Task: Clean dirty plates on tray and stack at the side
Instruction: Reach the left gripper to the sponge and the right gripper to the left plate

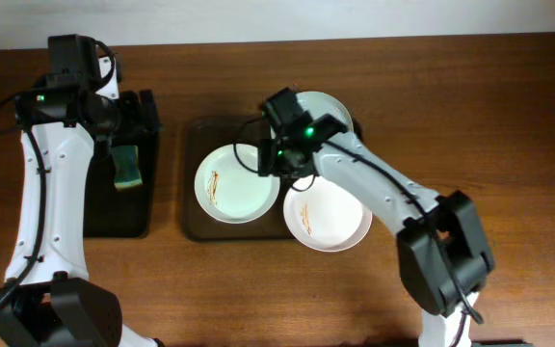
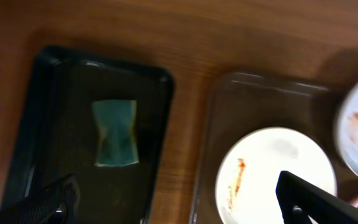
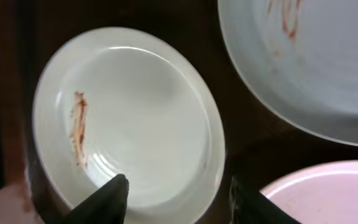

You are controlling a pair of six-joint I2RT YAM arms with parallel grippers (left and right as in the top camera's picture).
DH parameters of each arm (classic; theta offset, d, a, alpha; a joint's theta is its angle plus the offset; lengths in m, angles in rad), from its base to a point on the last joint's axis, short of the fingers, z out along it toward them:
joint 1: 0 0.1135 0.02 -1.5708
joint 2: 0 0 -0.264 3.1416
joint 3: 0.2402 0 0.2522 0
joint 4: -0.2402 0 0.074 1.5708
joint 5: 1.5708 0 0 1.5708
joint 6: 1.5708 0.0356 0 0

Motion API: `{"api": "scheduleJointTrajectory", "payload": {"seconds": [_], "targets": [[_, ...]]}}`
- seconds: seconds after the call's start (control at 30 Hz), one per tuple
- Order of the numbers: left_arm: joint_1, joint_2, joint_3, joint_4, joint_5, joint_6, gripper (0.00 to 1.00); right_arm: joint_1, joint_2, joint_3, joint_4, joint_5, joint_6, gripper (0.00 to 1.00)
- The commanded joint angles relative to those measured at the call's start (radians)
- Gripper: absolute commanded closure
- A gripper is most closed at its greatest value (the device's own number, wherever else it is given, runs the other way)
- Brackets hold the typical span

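Note:
Brown smears mark the plate that my right gripper straddles, so my left gripper needs to move down into the black tray next, with its fingers on both sides of the green sponge's middle (image 1: 126, 167) (image 2: 116, 132), and close.
Three white plates lie on the brown tray (image 1: 194, 135). The left plate (image 1: 237, 183) and the front right plate (image 1: 330, 220) carry brown smears; the back right plate (image 1: 330, 106) is partly hidden by my right arm. My right gripper (image 1: 276, 162) is open and straddles the left plate's (image 3: 135, 118) right rim, one finger inside the plate and one over the tray (image 3: 241, 130); its jaws show in the right wrist view (image 3: 176, 199). My left gripper (image 1: 128, 120) is open and empty above the black tray; its jaws show in the left wrist view (image 2: 179, 208).
A narrow black tray (image 1: 99, 217) stands at the left and holds a green sponge (image 1: 126, 166), also seen in the left wrist view (image 2: 115, 134). Bare wooden table lies in front of and to the right of the brown tray.

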Motion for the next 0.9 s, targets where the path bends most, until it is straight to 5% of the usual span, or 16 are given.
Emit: {"api": "scheduleJointTrajectory", "payload": {"seconds": [0.0, 0.3, 0.47, 0.57, 0.63, 0.7, 0.8, 0.83, 0.87], "targets": [[0.002, 0.009, 0.024, 0.003, -0.079, -0.06, 0.02, 0.017, 0.071, 0.013, 0.028, 0.05, 0.05, 0.54], [0.002, 0.009, -0.061, -0.008, -0.077, -0.06, 0.02, 0.017, 0.146, 0.008, 0.043, 0.051, 0.121, 0.69], [0.003, 0.047, -0.168, 0.037, -0.077, -0.06, 0.02, 0.05, 0.15, 0.008, 0.043, 0.052, 0.141, 0.96], [0.01, 0.132, -0.17, 0.067, -0.077, -0.059, 0.02, 0.055, 0.174, 0.008, 0.058, 0.014, 0.153, 0.96], [0.039, 0.136, -0.17, 0.074, -0.077, -0.059, 0.02, 0.056, 0.18, 0.008, 0.07, 0.008, 0.159, 0.8], [0.066, 0.14, -0.17, 0.074, -0.077, -0.051, 0.02, 0.057, 0.182, 0.008, 0.085, 0.007, 0.161, 0.74], [0.093, 0.16, -0.17, 0.077, -0.077, -0.051, 0.02, 0.057, 0.195, 0.008, 0.103, -0.001, 0.167, 0.96], [0.095, 0.177, -0.171, 0.083, -0.077, -0.051, 0.04, 0.057, 0.196, 0.008, 0.103, -0.003, 0.167, 0.96], [0.095, 0.199, -0.171, 0.099, -0.077, -0.051, 0.18, 0.057, 0.196, 0.008, 0.103, -0.003, 0.166, 0.96]]}}
